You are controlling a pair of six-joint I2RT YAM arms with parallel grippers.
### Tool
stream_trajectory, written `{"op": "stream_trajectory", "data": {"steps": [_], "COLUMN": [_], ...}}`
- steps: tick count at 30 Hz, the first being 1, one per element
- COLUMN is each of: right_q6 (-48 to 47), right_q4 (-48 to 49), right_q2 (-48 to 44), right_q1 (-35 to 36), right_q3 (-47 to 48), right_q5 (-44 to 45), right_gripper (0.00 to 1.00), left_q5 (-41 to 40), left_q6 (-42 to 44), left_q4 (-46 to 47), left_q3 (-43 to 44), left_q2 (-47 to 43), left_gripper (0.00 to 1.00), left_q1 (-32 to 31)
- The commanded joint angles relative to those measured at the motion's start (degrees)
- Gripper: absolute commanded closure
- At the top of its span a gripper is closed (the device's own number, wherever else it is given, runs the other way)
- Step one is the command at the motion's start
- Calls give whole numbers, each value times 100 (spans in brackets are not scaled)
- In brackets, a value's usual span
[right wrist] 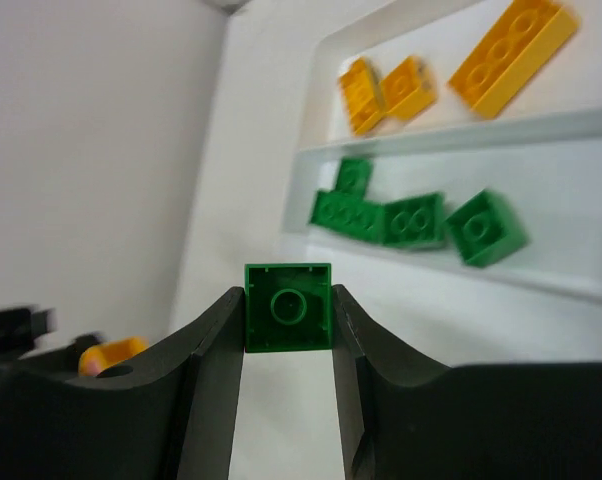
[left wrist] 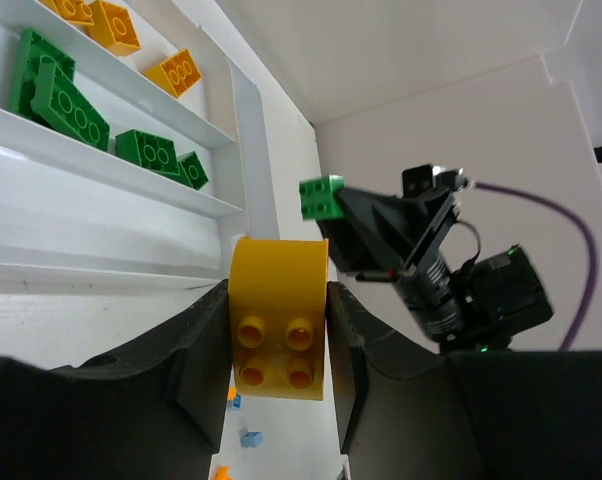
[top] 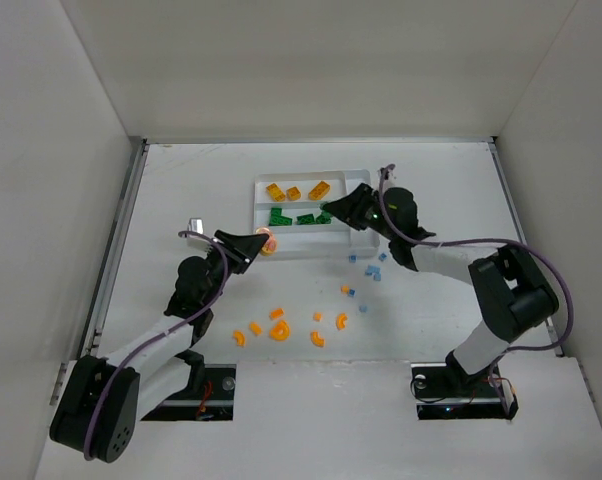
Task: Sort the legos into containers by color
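My left gripper holds its curved lego and will carry it outward past the green legos, over the yellow legos in the far container. It will let go of the lego there because the lego's color matches theirs.
My left gripper is shut on a yellow curved lego and hovers just off the near left corner of the white tray. My right gripper is shut on a small dark green lego, held above the tray's right part. The tray's far container holds yellow legos. Green legos lie in the middle one. Loose orange curved bits and pale blue pieces lie on the table in front of the tray.
White walls close the table in at the back and on both sides. A small metal camera is fixed to the left arm's wrist. The two grippers face each other a short way apart.
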Motion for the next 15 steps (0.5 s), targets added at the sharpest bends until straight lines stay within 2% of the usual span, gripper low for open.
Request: {"op": "stream_trajectory", "data": {"steps": [1,4,6,11,15], "right_q6": [-1741,-2357,-2621,-2815,-2947], "right_q4": [-2394,-3353,-3662,-4129,-4331], "right_q2": [69,499,781,1133,1309], "right_q1": [491,737,808,826,817], "right_q3": [1074,1822,2201,2746,2949], "right_q5": [1861,2802,3190,3420,3482], "right_gripper": [64,64,64,64,58], "left_q5": [99,99,47,11,11], "left_q6": [378,510,545,651,625], "left_q4": [259,206,267,329,461], "left_q3": [59,-72,-178,-213,-240], "left_q2": [-158,-308,-352,-159,-10], "left_gripper": [90,89,89,88,88], "left_q1": [2,72,72,-24,-68]}}
